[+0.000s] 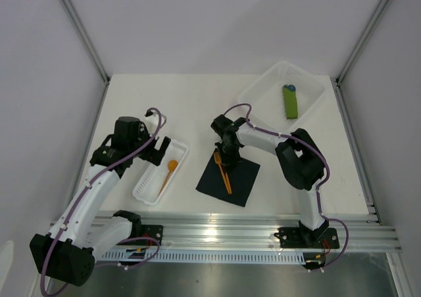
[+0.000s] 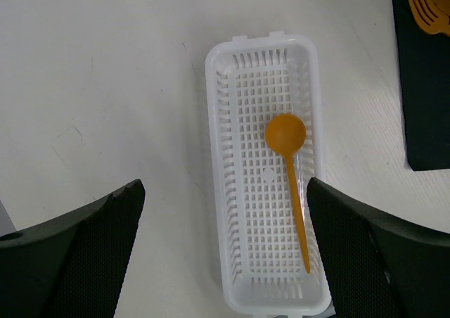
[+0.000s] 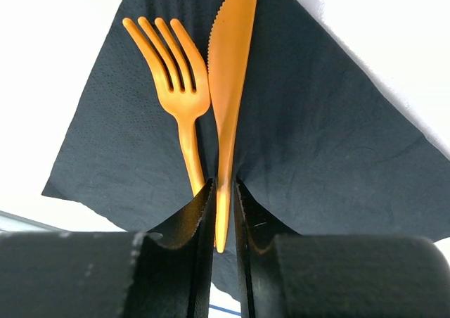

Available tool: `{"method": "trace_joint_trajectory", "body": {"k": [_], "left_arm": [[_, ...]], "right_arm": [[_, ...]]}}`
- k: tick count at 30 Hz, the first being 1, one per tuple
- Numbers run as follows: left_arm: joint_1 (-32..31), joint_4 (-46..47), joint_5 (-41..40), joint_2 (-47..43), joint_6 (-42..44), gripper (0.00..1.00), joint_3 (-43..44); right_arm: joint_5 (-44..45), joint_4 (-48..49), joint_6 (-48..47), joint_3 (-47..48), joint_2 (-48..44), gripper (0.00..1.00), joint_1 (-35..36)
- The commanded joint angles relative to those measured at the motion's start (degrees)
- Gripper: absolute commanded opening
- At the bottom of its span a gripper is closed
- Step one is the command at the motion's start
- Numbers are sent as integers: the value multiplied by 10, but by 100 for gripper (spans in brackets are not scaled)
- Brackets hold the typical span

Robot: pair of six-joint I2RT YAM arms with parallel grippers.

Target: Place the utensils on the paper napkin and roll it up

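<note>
My left gripper moves down and sideways onto the spoon's mid-handle (image 1: 165,181) (image 2: 294,202) next, since that is below it and to its right in the wrist view.
The black paper napkin (image 1: 242,182) lies flat in front of the right arm. An orange fork (image 3: 176,86) and an orange knife (image 3: 230,72) lie side by side on the napkin (image 3: 330,142). My right gripper (image 3: 223,212) sits low over the napkin's far corner (image 1: 227,154), jaws closed on the knife's handle end. The orange round-bowled spoon (image 2: 287,138) lies in a white slotted basket (image 2: 214,191). My left gripper (image 2: 225,255) is open and empty above the basket's far end, its fingers (image 2: 91,247) wide apart. The spoon also shows in the top view (image 1: 168,173).
A clear plastic tray (image 1: 263,90) at the back right holds a green rolled bundle with a blue tip (image 1: 290,101). The white basket (image 1: 146,190) stands left of the napkin. A metal rail (image 1: 230,234) runs along the table's near edge.
</note>
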Motion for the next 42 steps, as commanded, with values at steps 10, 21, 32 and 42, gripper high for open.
{"method": "trace_joint_trajectory", "body": {"k": [10,21,32,42], "left_arm": [[2,-18,18,30,36,99,-2],[-61,64,-81,170,48,88,-96],[-96,84,-85,238,41,85,-114],[-95,46,-164,146,38,88,-52]], "right_arm": [[28,-16,-14,50,-61,29,8],[79,8,-35,30,-142,29,24],[112,47,-29,-64,-208,30,14],[101,48,-32,-65,-209,30,15]]}}
